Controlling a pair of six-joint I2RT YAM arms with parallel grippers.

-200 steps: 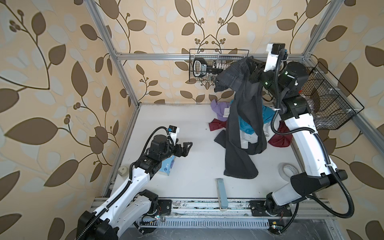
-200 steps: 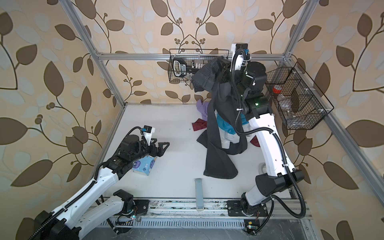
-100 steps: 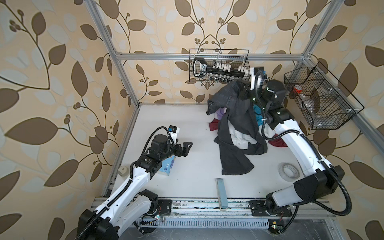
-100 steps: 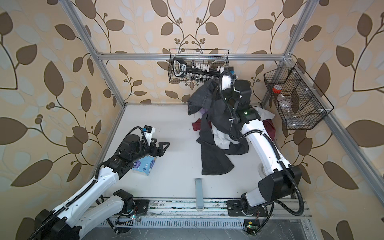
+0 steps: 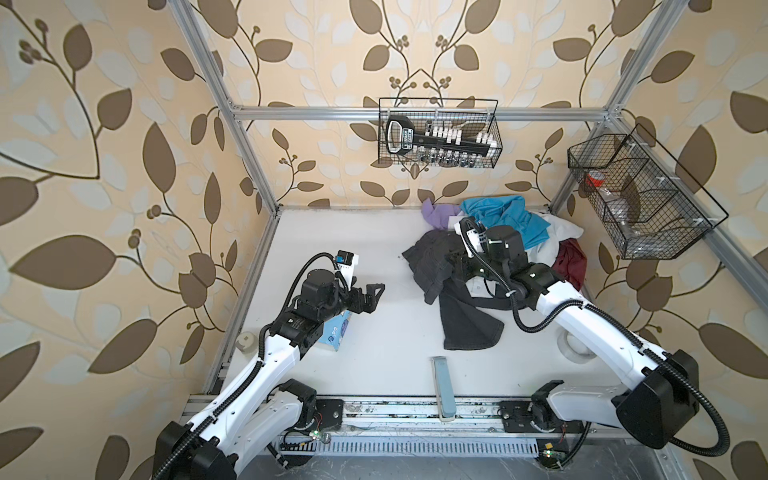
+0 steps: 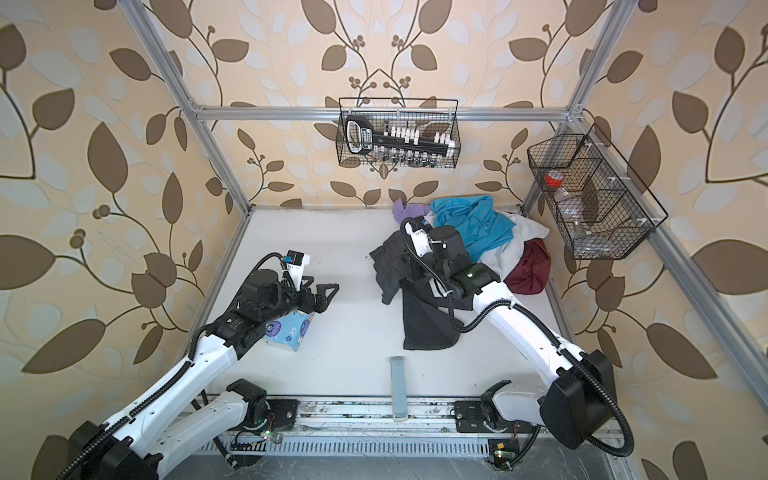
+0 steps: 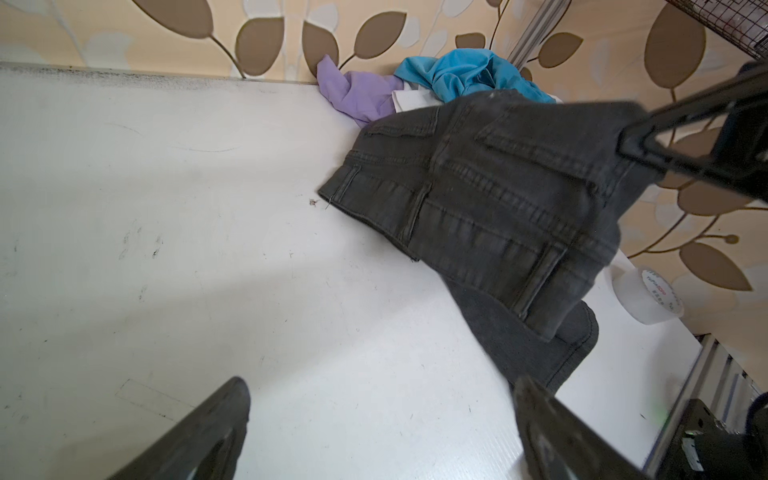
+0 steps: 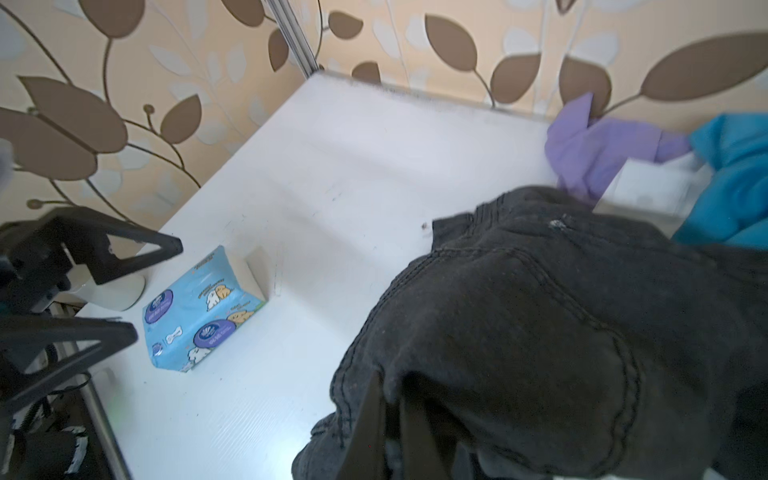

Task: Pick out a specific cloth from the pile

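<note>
Next, my right gripper draws back and down over the cloth's flat near end (image 5: 462,318) to release the bunched end there, still raised off the table.
The cloth (image 5: 467,328) (image 6: 428,328) is a dark charcoal denim garment with seams. It lies on the white table, just in front and left of the pile (image 5: 511,224) (image 6: 469,220) of turquoise, white, maroon and lilac clothes at the back right. Its waistband end (image 7: 478,195) is bunched up off the table. My right gripper (image 5: 455,266) (image 6: 409,266) (image 8: 390,386) is shut on that bunched end (image 8: 540,332). My left gripper (image 5: 372,293) (image 6: 328,291) (image 7: 380,384) hovers open and empty over bare table, well left of the cloth.
A light-blue tissue pack (image 5: 336,330) (image 8: 199,311) lies under my left arm. A tape roll (image 5: 575,349) (image 7: 648,295) sits beside the right arm. A grey-blue bar (image 5: 442,382) lies at the front edge. Wire baskets hang on the back wall (image 5: 438,133) and right wall (image 5: 640,195).
My right arm has come down from high near the back basket, bringing the hanging cloth with it onto the table beside the pile. The left arm has not moved.
</note>
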